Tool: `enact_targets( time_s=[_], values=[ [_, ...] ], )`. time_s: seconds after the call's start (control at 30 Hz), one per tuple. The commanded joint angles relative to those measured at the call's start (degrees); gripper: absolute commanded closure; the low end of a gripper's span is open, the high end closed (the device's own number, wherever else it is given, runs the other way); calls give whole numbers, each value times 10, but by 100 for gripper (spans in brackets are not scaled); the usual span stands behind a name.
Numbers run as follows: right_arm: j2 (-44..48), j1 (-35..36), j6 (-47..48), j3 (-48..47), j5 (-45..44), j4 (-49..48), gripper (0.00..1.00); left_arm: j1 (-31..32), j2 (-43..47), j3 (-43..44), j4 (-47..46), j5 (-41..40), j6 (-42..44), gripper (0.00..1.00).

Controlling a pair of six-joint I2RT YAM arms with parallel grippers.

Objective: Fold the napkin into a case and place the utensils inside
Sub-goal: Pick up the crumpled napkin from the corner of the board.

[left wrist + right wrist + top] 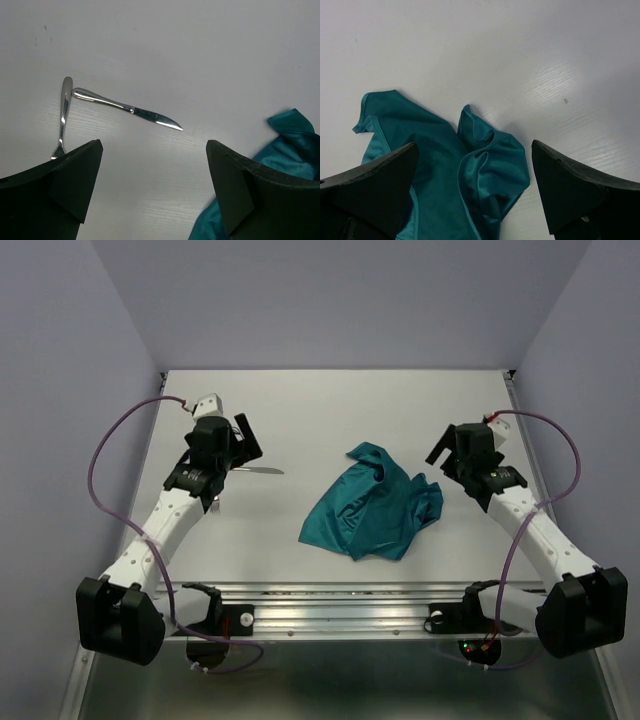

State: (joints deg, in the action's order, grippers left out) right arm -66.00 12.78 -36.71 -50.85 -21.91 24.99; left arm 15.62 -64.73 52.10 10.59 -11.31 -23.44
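Observation:
The napkin's far corner [357, 451] [279, 120] lies below and juts from the heap, and my left gripper moves down onto it next, toward the right in the top view.
The teal napkin [372, 502] lies crumpled in a loose heap at the table's middle, right of centre; no case is in view. Among the utensils, a silver knife [255, 470] lies flat left of centre, blade pointing toward the cloth. In the left wrist view the knife [125, 106] meets a second slim utensil [63, 112] at the handles. My left gripper [238, 445] hovers open by the knife, nothing between its fingers [154, 144]. Open as well, my right gripper [452, 472] hangs just right of the napkin [445, 165], above its bunched corner [474, 145].
The white table [330, 410] is boxed in by lavender walls at the back and both sides. A metal rail [340, 612] with the arm bases runs along the near edge. Purple cables [100, 455] loop beside each arm.

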Motion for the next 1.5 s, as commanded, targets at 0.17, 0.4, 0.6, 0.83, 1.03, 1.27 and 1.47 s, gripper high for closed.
enact_targets(
  time_s=[0.17, 0.4, 0.6, 0.83, 1.03, 1.27, 1.47],
  values=[
    [16, -2, -3, 22, 0, -10, 0, -3, -68, 36, 23, 43, -58, 11],
    [25, -2, 11, 31, 5, -12, 0, 62, -174, 109, 34, 55, -78, 11],
    [26, -2, 16, 39, 13, -15, 0, 133, -288, 221, 45, 90, -114, 13],
    [34, -2, 23, 40, 20, -14, 0, 181, -417, 355, 58, 150, -129, 18],
    [30, -2, 24, 34, 26, -11, 0, 189, -519, 447, 85, 196, -145, 24],
    [27, -2, 24, 40, 32, -11, 0, 198, -595, 506, 92, 176, -141, 28],
    [24, -2, 26, 44, 36, -13, 0, 202, -658, 551, 93, 157, -129, 36]
  ],
)
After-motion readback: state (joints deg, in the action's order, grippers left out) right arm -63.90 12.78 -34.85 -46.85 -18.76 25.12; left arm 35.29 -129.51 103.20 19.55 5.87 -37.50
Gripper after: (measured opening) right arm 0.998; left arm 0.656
